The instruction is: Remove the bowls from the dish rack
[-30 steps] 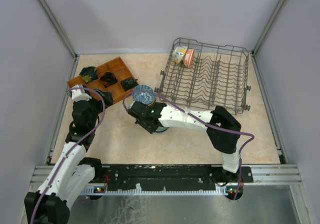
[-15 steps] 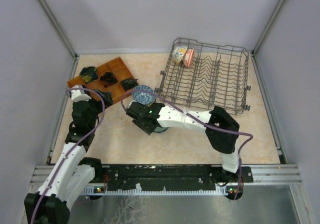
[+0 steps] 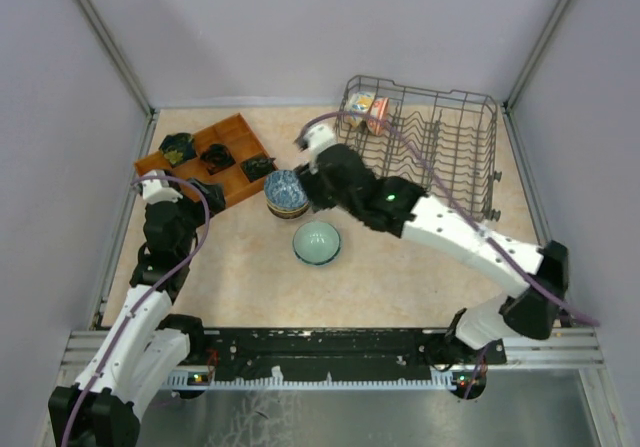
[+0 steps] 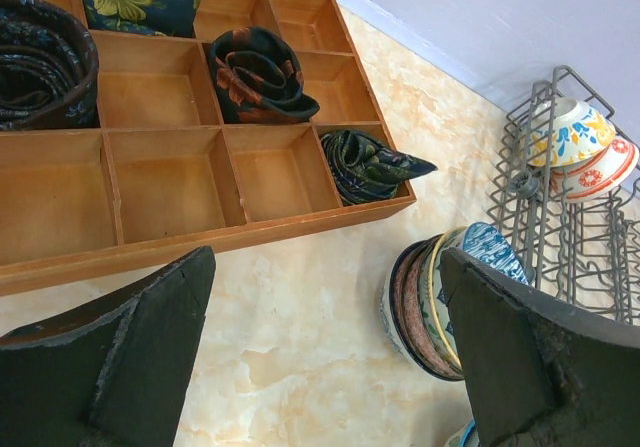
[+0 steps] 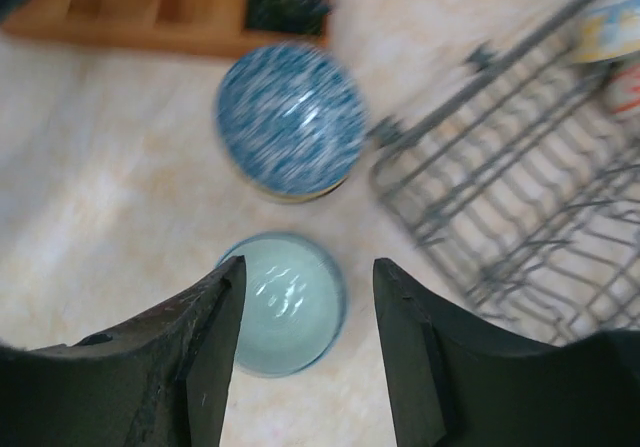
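The red-patterned bowl's rim [image 3: 383,117] [image 5: 629,89] faces the rack's empty rows, so my right gripper will next swing outward and to the right in the top view, onto it.
A pale teal bowl [image 3: 316,242] [image 5: 285,302] sits upright on the table by itself. Just behind it is a stack of bowls [image 3: 286,191] [image 4: 440,292] [image 5: 290,120] topped by a blue-white one. Two more bowls [image 3: 367,111] [image 4: 580,147] lean in the far left corner of the grey wire dish rack [image 3: 450,167] [image 5: 520,217]. My right gripper [image 3: 318,182] [image 5: 305,297] hovers open well above the teal bowl, between the stack and the rack, holding nothing. My left gripper [image 3: 205,195] [image 4: 325,367] is open and empty, raised well above the table by the tray.
A brown wooden compartment tray [image 3: 232,127] [image 4: 170,182] with rolled dark cloths [image 4: 255,72] lies at the back left, close to my left gripper. Grey walls close in the table on three sides.
My right gripper opened, let go of the teal bowl on the table, then rose and swung back toward the rack. The left arm has not moved.
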### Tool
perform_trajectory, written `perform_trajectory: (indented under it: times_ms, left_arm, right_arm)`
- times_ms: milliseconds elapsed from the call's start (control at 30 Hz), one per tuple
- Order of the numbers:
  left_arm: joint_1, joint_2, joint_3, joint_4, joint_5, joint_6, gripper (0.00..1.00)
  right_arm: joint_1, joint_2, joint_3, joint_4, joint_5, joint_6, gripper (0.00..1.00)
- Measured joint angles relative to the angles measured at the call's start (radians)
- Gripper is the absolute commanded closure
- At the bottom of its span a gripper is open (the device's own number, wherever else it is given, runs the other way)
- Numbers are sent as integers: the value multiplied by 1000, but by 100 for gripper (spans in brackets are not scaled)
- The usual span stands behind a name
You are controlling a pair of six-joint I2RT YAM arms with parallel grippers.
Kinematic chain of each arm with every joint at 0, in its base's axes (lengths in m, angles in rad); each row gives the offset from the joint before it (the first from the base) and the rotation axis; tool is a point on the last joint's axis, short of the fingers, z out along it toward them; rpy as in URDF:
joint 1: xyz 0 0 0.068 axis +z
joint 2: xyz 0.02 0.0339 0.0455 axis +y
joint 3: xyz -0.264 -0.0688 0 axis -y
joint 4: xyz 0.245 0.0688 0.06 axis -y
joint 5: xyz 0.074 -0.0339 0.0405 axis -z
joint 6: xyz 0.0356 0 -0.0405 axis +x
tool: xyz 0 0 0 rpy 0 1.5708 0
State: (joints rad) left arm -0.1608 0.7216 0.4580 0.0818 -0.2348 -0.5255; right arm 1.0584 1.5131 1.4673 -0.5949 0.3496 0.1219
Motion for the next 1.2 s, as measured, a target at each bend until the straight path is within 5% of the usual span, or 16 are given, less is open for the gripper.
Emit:
perform_trajectory:
  times_ms: [233,467,800,1200]
  left_arm:
    - [0,0,-1,10,1,-3,0]
    - [0,8,-39,66,-6,-24,1]
    - [0,48,-85,172,-21,-51,1]
    - [0,175,-89,271,-27,-54,1]
  right_arm:
    - [-423,-264,-254,356,-124,42,41]
    - [-745,-140,-316,654,-373,137,42]
    - [-950,294,-220,959,-686,322,42]
    - [-983,616,76,1030,-791,376,42]
